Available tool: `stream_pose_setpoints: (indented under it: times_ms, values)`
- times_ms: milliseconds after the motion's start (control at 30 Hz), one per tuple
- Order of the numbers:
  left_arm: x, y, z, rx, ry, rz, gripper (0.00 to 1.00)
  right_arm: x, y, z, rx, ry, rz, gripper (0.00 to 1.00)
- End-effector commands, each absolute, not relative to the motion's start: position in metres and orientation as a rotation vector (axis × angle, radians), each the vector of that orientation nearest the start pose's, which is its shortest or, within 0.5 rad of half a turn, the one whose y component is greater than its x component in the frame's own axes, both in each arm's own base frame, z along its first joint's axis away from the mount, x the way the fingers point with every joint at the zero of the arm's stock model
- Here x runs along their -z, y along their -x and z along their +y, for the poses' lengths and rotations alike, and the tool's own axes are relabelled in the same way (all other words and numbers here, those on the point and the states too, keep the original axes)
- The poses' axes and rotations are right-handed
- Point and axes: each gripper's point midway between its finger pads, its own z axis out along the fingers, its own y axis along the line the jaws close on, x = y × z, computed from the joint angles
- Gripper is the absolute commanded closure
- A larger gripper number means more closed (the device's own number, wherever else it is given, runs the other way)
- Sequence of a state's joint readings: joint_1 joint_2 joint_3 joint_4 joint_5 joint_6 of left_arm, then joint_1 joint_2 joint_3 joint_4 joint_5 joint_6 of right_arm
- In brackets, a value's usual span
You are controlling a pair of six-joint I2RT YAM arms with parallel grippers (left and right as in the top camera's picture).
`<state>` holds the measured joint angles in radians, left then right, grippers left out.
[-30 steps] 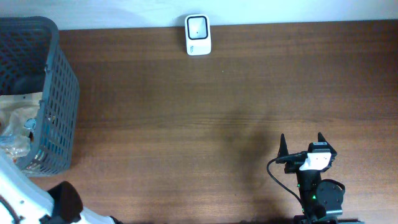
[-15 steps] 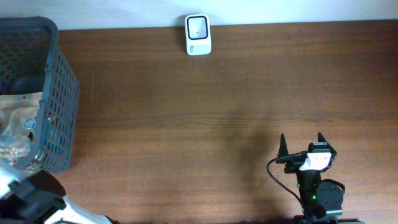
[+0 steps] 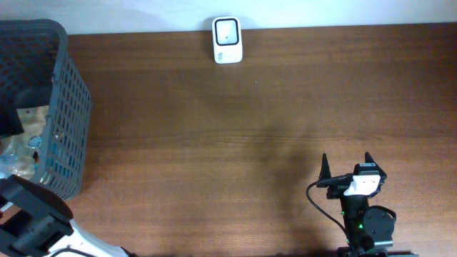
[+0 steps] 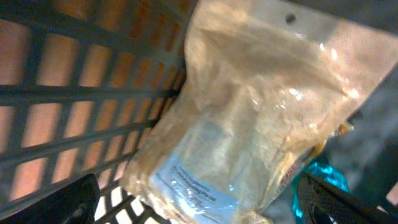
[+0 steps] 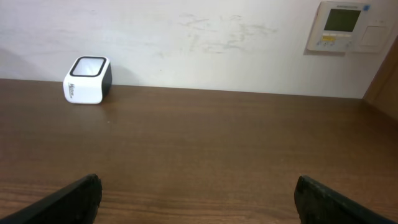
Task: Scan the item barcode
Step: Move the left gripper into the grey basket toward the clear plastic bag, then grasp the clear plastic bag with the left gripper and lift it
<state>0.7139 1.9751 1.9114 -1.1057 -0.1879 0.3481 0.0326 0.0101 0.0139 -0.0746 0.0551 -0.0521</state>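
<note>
I should next lower my left gripper deeper into the basket [image 3: 70, 121] with its fingers open, onto the tan packet's body [image 3: 31, 117], because the packet is directly below the gripper.
The item, a clear plastic bag [image 4: 249, 118] with pale contents and a white printed label, lies in the dark grey mesh basket [image 3: 70, 121] at the table's left edge. My left gripper [image 4: 199, 211] hangs open just above it, a dark finger on either side of the bag's labelled lower end. No barcode can be made out on the label. The white barcode scanner [image 3: 228, 40] stands at the table's far edge. My right gripper [image 3: 346, 165] rests open and empty near the front right, facing the scanner [image 5: 87, 79].
A teal packet [image 4: 320, 171] lies beside the bag in the basket, whose wall [image 4: 74, 93] is close on the left. Bare brown table [image 3: 235, 143] spans between basket and right arm. A wall panel [image 5: 345, 26] hangs behind the table.
My left arm has come down from the bottom-left corner and over the basket. The right arm and the scanner have not moved.
</note>
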Motion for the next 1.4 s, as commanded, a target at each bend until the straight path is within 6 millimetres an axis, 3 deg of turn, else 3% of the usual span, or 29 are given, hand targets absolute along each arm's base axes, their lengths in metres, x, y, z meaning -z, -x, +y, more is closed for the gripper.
stream_pose_setpoints:
  times_ms: [0, 133, 233, 333, 433, 700, 1000, 1067, 1100, 1233, 1367]
  values:
    - [-0.16, -0.332, 0.322, -0.476, 0.452, 2.84, 0.01, -0.156, -0.246, -0.001, 0.052, 0.024, 1.647, 0.02]
    - [-0.153, -0.334, 0.32, -0.475, 0.418, 2.85, 0.0, -0.156, -0.246, -0.001, 0.052, 0.024, 1.647, 0.02]
    - [-0.15, -0.337, 0.316, -0.456, 0.382, 2.85, 0.05, -0.156, -0.246, -0.001, 0.052, 0.024, 1.647, 0.01]
    - [-0.128, -0.335, 0.307, -0.412, 0.326, 2.902, 0.07, -0.156, -0.246, -0.001, 0.052, 0.024, 1.647, 0.02]
    - [-0.115, -0.328, 0.31, -0.482, 0.317, 2.936, 0.07, -0.156, -0.246, -0.001, 0.052, 0.024, 1.647, 0.02]
    - [-0.109, -0.325, 0.312, -0.495, 0.321, 2.948, 0.15, -0.156, -0.246, -0.001, 0.052, 0.024, 1.647, 0.02]
    - [-0.07, -0.311, 0.301, -0.419, 0.315, 3.051, 0.09, -0.156, -0.246, -0.001, 0.052, 0.024, 1.647, 0.02]
    - [-0.068, -0.312, 0.303, -0.428, 0.316, 3.049, 0.16, -0.156, -0.246, -0.001, 0.052, 0.024, 1.647, 0.02]
    - [-0.069, -0.314, 0.304, -0.44, 0.317, 3.041, 0.3, -0.156, -0.246, -0.001, 0.052, 0.024, 1.647, 0.01]
    - [-0.071, -0.321, 0.311, -0.469, 0.319, 3.001, 0.58, -0.156, -0.246, -0.001, 0.052, 0.024, 1.647, 0.02]
    - [-0.074, -0.326, 0.314, -0.486, 0.321, 2.978, 0.65, -0.156, -0.246, -0.001, 0.052, 0.024, 1.647, 0.02]
